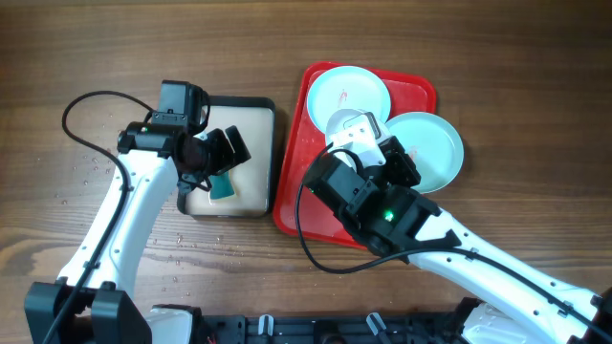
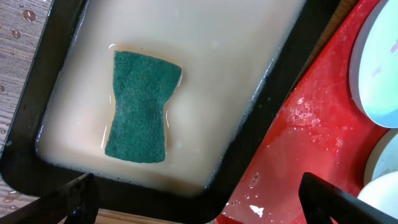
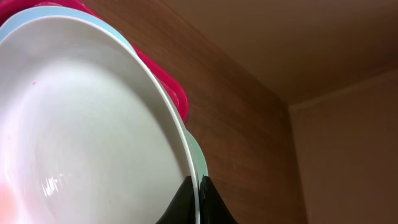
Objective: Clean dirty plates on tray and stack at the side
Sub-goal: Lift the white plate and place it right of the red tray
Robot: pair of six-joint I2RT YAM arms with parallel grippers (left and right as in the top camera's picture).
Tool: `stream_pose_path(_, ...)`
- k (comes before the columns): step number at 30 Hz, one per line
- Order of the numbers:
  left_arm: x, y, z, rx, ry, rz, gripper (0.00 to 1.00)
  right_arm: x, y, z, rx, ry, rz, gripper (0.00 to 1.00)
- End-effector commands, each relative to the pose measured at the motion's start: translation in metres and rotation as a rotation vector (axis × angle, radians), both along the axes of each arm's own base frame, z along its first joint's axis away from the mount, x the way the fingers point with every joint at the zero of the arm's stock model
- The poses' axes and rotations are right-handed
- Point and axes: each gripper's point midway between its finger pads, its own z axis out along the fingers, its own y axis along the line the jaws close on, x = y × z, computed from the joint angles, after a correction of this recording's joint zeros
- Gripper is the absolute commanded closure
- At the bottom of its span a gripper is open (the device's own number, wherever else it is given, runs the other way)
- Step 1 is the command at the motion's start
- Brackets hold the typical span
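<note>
The white plate [image 1: 344,124] should go past the overhanging pale-blue plate in my right gripper and then down flat onto the table, because bare wood lies beside the pale-blue plate.
The red tray [image 1: 296,182] holds two plates. One pale-blue plate [image 1: 349,88] lies at its far end and another [image 1: 430,148] hangs over its right rim. The white plate [image 1: 344,124] is held tilted above the tray, partly under my right arm. My right gripper [image 1: 378,153] is shut on the white plate's rim. In the right wrist view the fingers [image 3: 198,202] pinch the white plate [image 3: 81,124], with a pale-blue edge [image 3: 195,146] just behind it. My left gripper [image 1: 225,153] is open and empty above a green sponge [image 2: 140,106].
The sponge lies in cloudy water in a black-rimmed cream tray [image 1: 270,143], left of the red tray [image 2: 311,137] and touching it. Water drops lie on the wooden table [image 1: 86,172] at the left. The left gripper [image 2: 205,205] hovers over the cream tray's middle.
</note>
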Motion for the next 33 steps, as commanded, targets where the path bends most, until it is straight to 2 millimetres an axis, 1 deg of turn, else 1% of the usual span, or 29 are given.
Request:
stream_pose_path(1,0.004,0.0,0.008,-0.013,-0.024,-0.001,0.0,-0.002,0.01,-0.003,0.095,0.028,0.02,0.96)
stream_pose_path(3,0.004,0.0,0.008,-0.013,-0.024,-0.001,0.0,-0.005,0.002,-0.01,0.193,0.02,-0.063,0.96)
stream_pose_path(4,0.004,0.0,0.008,-0.013,-0.024,-0.001,0.0,-0.007,0.004,-0.026,0.322,0.093,-0.107,0.96)
stream_pose_path(6,0.004,0.0,0.008,-0.013,-0.024,-0.001,0.0,-0.016,0.018,-0.059,0.547,0.338,-0.101,0.96)
stream_pose_path(7,0.004,0.0,0.008,-0.013,-0.024,-0.001,0.0,-0.015,0.01,-0.064,0.594,0.385,-0.135,0.96)
stream_pose_path(8,0.004,0.0,0.008,-0.013,-0.024,-0.001,0.0,-0.012,-0.004,-0.066,0.626,0.402,-0.184,0.96)
stream_pose_path(10,0.004,0.0,0.008,-0.013,-0.024,-0.001,0.0,-0.001,-0.047,-0.055,0.709,0.377,-0.308,0.96)
stream_pose_path(12,0.004,0.0,0.008,-0.013,-0.024,-0.001,0.0,0.01,-0.078,-0.041,0.824,0.359,-0.338,0.95)
stream_pose_path(13,0.004,0.0,0.008,-0.013,-0.024,-0.001,0.0,0.015,-0.106,-0.036,0.914,0.328,-0.407,0.96)
stream_pose_path(14,0.004,0.0,0.008,-0.013,-0.024,-0.001,0.0,0.018,-0.125,-0.035,0.964,0.308,-0.46,0.96)
stream_pose_path(15,0.004,0.0,0.008,-0.013,-0.024,-0.001,0.0,0.019,-0.155,-0.037,1.039,0.284,-0.54,0.96)
stream_pose_path(17,0.004,0.0,0.008,-0.013,-0.024,-0.001,0.0,0.014,-0.22,-0.048,1.176,0.222,-0.725,0.96)
stream_pose_path(19,0.004,0.0,0.008,-0.013,-0.024,-0.001,0.0,-0.004,-0.291,-0.07,1.272,0.132,-0.969,0.96)
stream_pose_path(20,0.004,0.0,0.008,-0.013,-0.024,-0.001,0.0,-0.012,-0.314,-0.08,1.3,0.104,-1.059,0.96)
stream_pose_path(21,0.004,0.0,0.008,-0.013,-0.024,-0.001,0.0,-0.025,-0.337,-0.096,1.339,0.083,-1.173,0.96)
stream_pose_path(22,0.004,0.0,0.008,-0.013,-0.024,-0.001,0.0,-0.031,-0.348,-0.108,1.352,0.09,-1.222,0.96)
stream_pose_path(23,0.004,0.0,0.008,-0.013,-0.024,-0.001,0.0,-0.036,-0.352,-0.121,1.357,0.12,-1.254,0.96)
stream_pose_path(24,0.004,0.0,0.008,-0.013,-0.024,-0.001,0.0,-0.038,-0.352,-0.139,1.342,0.186,-1.27,0.96)
stream_pose_path(27,0.004,0.0,0.008,-0.013,-0.024,-0.001,0.0,-0.045,-0.343,-0.168,1.305,0.301,-1.319,0.96)
stream_pose_path(28,0.004,0.0,0.008,-0.013,-0.024,-0.001,0.0,-0.043,-0.336,-0.173,1.286,0.343,-1.285,0.96)
stream_pose_path(30,0.004,0.0,0.008,-0.013,-0.024,-0.001,0.0,-0.034,-0.318,-0.174,1.231,0.423,-1.173,0.95)
stream_pose_path(31,0.004,0.0,0.008,-0.013,-0.024,-0.001,0.0,-0.031,-0.31,-0.175,1.208,0.451,-1.151,0.93)
stream_pose_path(32,0.004,0.0,0.008,-0.013,-0.024,-0.001,0.0,-0.031,-0.302,-0.174,1.2,0.462,-1.174,0.79)
stream_pose_path(33,0.004,0.0,0.008,-0.013,-0.024,-0.001,0.0,-0.028,-0.296,-0.168,1.214,0.448,-1.182,0.75)
